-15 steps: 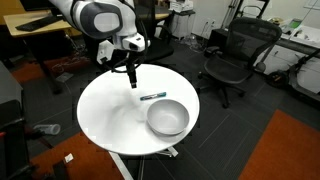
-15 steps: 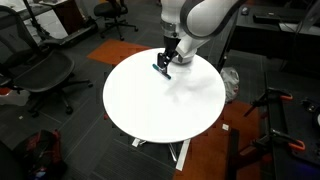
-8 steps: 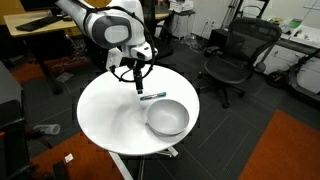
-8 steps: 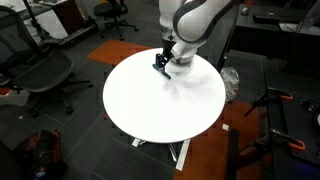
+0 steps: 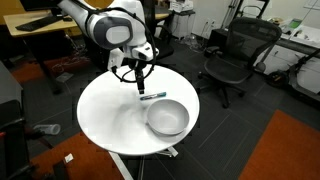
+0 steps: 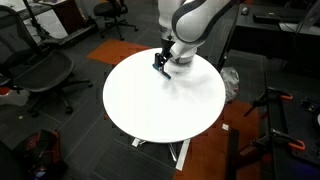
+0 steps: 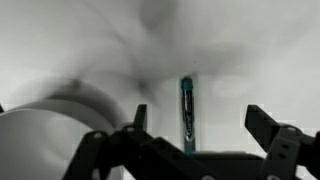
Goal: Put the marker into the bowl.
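Observation:
Next, my gripper moves down onto the marker's middle [image 5: 153, 96] [image 7: 188, 116] with its fingers open on either side, because the marker lies flat on the tabletop, lengthwise between them.
The marker [image 5: 153, 96] lies flat on the round white table [image 5: 110, 115], just behind the silvery-grey bowl [image 5: 167, 118]. In the wrist view the marker [image 7: 187, 112] is a thin teal stick lying between my two open fingers, and the bowl's rim [image 7: 45, 125] shows at the lower left. My gripper [image 5: 136, 88] hangs open a little above the table, directly over the marker and apart from it. In an exterior view the gripper [image 6: 160, 68] partly hides the marker, and the arm hides the bowl.
Black office chairs [image 5: 235, 55] stand around the table, and another chair [image 6: 45, 75] is beside it. Desks and cables are in the background. An orange floor mat [image 5: 290, 150] lies beside the table.
The arm swung toward the marker and the gripper came down closer to the table a second ago. In the last half second nothing has visibly moved.

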You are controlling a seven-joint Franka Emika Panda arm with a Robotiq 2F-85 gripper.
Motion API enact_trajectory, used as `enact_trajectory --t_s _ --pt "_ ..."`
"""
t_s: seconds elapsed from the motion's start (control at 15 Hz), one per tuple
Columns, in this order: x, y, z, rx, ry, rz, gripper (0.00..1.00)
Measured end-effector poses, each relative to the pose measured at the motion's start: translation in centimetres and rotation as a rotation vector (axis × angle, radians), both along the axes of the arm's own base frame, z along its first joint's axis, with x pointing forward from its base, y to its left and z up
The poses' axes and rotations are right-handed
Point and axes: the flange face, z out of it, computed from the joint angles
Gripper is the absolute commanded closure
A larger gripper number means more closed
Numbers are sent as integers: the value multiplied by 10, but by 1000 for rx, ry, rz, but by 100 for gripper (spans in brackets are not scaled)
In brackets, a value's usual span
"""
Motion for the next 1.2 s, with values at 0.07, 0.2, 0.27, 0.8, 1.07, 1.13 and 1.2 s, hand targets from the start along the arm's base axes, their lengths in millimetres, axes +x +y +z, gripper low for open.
enact_trajectory --t_s 0.07,0.2,0.27,0.8,1.07,1.13,1.2 --pt "1 -2 1 -5 -15 -13 0" --pt "4 -6 2 -14 -46 -30 0" --pt "5 -7 2 -15 -57 -36 0" --pt "24 -3 -16 -18 -95 -32 0" --pt "34 -3 -33 -23 -91 -29 0" --pt "36 -4 -38 -24 -90 -29 0" --pt "38 -4 -43 -24 -88 -30 0"
